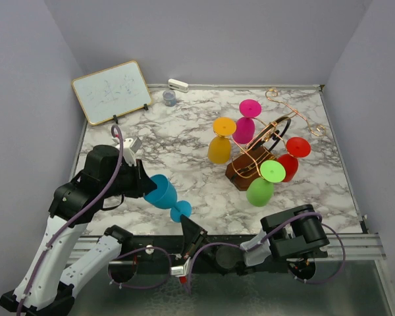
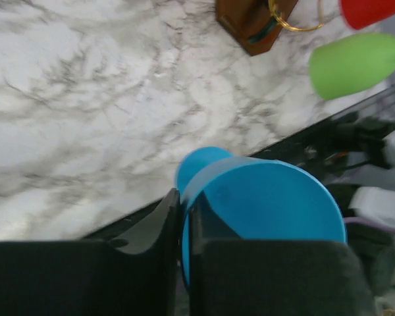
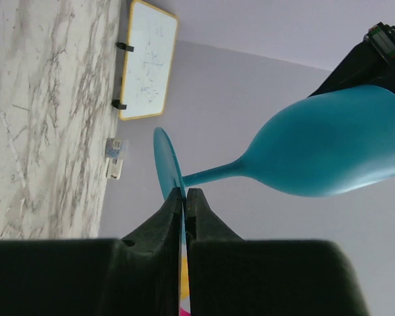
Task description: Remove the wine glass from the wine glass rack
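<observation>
My left gripper will next carry the glass outward, keep its foot down, lower it onto the bare marble before the whiteboard, and release the glass's rim.
A blue wine glass (image 1: pixel 162 191) is held nearly upright, foot down, above the table's near edge, off the wine glass rack (image 1: pixel 242 172). My left gripper (image 1: pixel 147 185) is shut on the rim of its bowl (image 2: pixel 276 204), with one finger inside and one outside. My right gripper (image 1: pixel 187 226) is shut on the edge of its round foot (image 3: pixel 163 161), and the bowl (image 3: pixel 329 148) points away. The copper wire rack on its brown base (image 2: pixel 250 20) still carries yellow (image 1: pixel 219 148), magenta (image 1: pixel 245 128), red (image 1: pixel 289 164) and green (image 1: pixel 261 189) glasses.
A small whiteboard (image 1: pixel 112 91) leans at the back left. A small grey jar (image 1: pixel 169 98) and a white object (image 1: pixel 178 85) sit by the back wall. The metal rail (image 1: pixel 342 242) runs along the near table edge. Walls close in on three sides.
</observation>
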You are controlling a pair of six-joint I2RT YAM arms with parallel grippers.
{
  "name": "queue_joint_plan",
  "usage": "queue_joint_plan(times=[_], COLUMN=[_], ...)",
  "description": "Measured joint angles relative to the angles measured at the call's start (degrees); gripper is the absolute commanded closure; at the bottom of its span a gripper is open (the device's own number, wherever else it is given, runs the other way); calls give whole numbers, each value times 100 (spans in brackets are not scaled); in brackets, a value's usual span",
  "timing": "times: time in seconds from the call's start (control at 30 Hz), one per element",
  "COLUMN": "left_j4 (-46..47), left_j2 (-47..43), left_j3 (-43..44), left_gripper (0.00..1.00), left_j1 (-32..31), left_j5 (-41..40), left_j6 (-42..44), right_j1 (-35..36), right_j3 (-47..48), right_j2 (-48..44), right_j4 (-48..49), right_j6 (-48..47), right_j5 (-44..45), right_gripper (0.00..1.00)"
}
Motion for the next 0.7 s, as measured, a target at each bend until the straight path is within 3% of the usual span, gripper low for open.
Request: queue_joint_plan(times=[0.1, 0.23, 0.3, 0.47, 0.7], left_j4=[-59, -177, -227, -87, 575], left_j2=[103, 146, 168, 136, 96], left_j3=[-2, 85, 225, 673, 688], left_gripper=[100, 100, 100, 100, 100], left_j1=[2, 0, 0, 0, 0], left_j5=[-98, -214, -348, -940, -2173], left_j6=[203, 249, 201, 52, -26], right_j1=[0, 0, 2, 13, 122], right_j3=[0, 4, 24, 26, 26], right_j2=[26, 42, 44, 24, -387], right_j4=[13, 92, 142, -70, -1456], right_j6=[-20, 4, 24, 363, 1294], right_j5=[35, 42, 42, 59, 116], right_gripper=[90, 54, 44, 43, 43])
